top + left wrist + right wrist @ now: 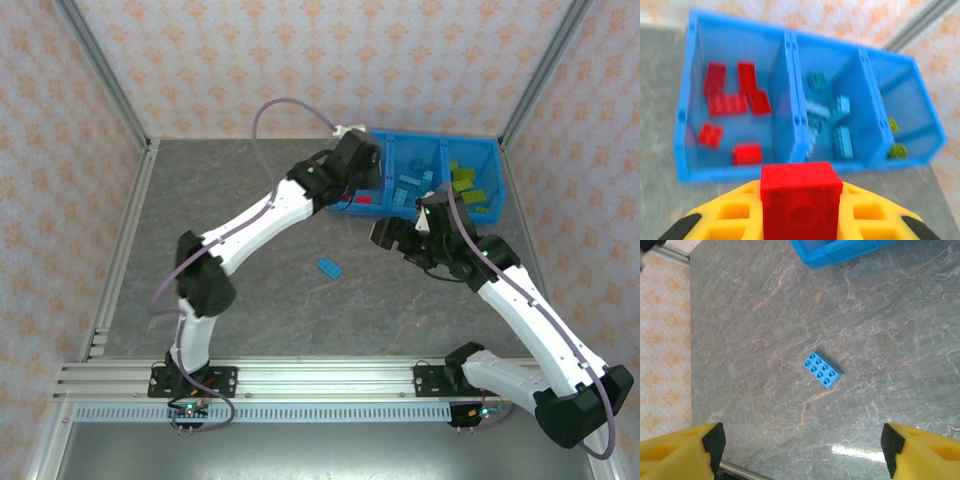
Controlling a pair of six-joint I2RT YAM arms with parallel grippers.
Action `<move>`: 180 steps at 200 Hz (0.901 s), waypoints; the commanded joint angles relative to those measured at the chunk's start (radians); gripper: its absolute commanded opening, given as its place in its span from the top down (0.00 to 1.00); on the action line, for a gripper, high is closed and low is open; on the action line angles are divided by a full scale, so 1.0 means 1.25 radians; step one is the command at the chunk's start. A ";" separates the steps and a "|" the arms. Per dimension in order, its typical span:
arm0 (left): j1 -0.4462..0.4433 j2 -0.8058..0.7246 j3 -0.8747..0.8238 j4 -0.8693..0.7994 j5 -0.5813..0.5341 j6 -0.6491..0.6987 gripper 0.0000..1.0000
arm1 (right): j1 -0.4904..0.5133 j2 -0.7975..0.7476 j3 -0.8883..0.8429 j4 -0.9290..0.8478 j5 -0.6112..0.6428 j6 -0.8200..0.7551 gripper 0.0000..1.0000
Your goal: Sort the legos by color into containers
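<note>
The right gripper should next move over the light blue lego while turning, then lower onto its long sides, because it lies slanted below and to the left.
My left gripper is shut on a red lego, held just in front of the blue bin. The bin's left container holds several red legos, the middle one light blue legos, and the right one green legos. From above, the left gripper hovers at the bin's left end. One light blue lego lies flat on the table. The right gripper hangs open above the table near it, in the top view just in front of the bin.
The bin stands in the back right corner against the patterned wall. A metal frame rail runs along the table's left edge. Bare grey marbled table spreads left of and in front of the loose lego.
</note>
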 commanded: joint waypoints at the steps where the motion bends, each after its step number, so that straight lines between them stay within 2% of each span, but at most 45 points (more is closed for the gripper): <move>1: 0.031 0.159 0.172 -0.094 -0.108 0.136 0.73 | 0.002 -0.032 -0.006 -0.003 0.049 0.009 0.17; 22: 0.046 0.279 0.383 -0.137 -0.105 0.177 0.67 | 0.002 -0.048 -0.009 -0.023 0.065 0.006 0.17; 34: 0.051 0.316 0.456 -0.149 -0.106 0.187 0.59 | 0.002 -0.057 -0.011 -0.029 0.069 0.007 0.17; 54: 0.055 0.302 0.465 -0.137 -0.084 0.192 0.45 | 0.002 -0.066 -0.020 -0.029 0.078 0.012 0.16; 76: 0.053 0.238 0.426 -0.147 -0.063 0.193 0.41 | 0.003 -0.062 -0.023 -0.026 0.084 0.014 0.16; 101: 0.051 0.091 0.251 -0.111 -0.019 0.188 0.39 | 0.003 -0.049 -0.024 -0.016 0.099 0.006 0.17; 137: 0.049 -0.233 -0.165 0.060 0.087 0.166 0.38 | 0.006 -0.027 -0.036 0.016 0.121 -0.016 0.17; 156: 0.044 -0.395 -0.334 0.112 0.099 0.183 0.36 | 0.026 0.012 -0.025 0.024 0.135 -0.033 0.17; 180: 0.039 -0.569 -0.479 0.088 0.093 0.258 0.32 | 0.088 0.088 0.007 0.035 0.179 -0.070 0.17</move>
